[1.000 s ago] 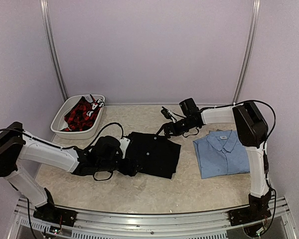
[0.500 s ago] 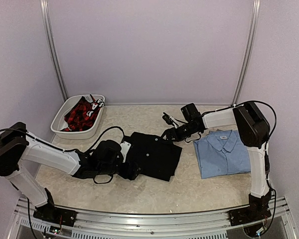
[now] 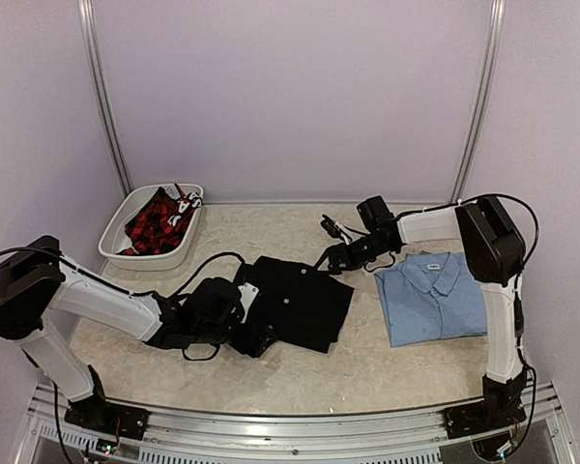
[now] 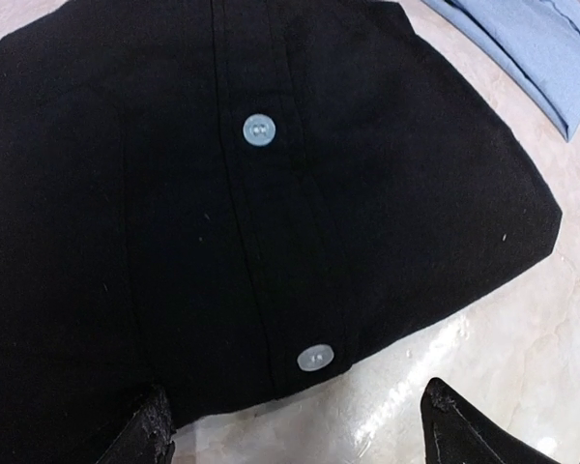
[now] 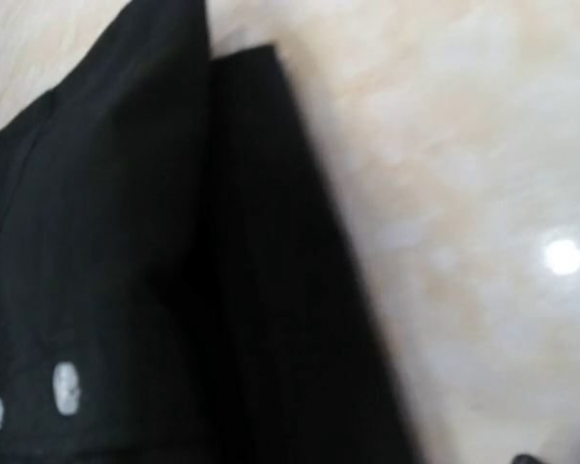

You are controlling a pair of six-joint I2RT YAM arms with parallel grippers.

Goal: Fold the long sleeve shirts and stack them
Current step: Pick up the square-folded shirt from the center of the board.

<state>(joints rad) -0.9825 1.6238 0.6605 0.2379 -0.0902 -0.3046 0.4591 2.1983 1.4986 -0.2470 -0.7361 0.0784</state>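
I should next move my right gripper back and to its left in the top view, onto the black shirt's far button (image 3: 304, 272), and close it there.
The black long sleeve shirt (image 3: 304, 295) lies folded mid-table, its button placket facing up (image 4: 222, 193). To its right lies the light blue shirt (image 3: 430, 300), folded with the collar away from me; a corner of it shows in the left wrist view (image 4: 551, 48). My left gripper (image 3: 258, 335) is low at the black shirt's near left edge, open (image 4: 300, 440). Its left fingertip (image 4: 150, 435) is at the hem and the other is over bare table. My right gripper (image 3: 329, 259) is open at the shirt's far right corner. Its view is blurred and shows black cloth (image 5: 126, 290).
A white basket (image 3: 116, 242) holding a red plaid cloth (image 3: 155, 222) stands at the back left. The metal rail (image 3: 290, 425) runs along the near table edge. Pale walls close in on three sides.
My left gripper has slid right and nearer along the black shirt's near edge. My right gripper has drawn back slightly to the right, off the shirt's far corner.
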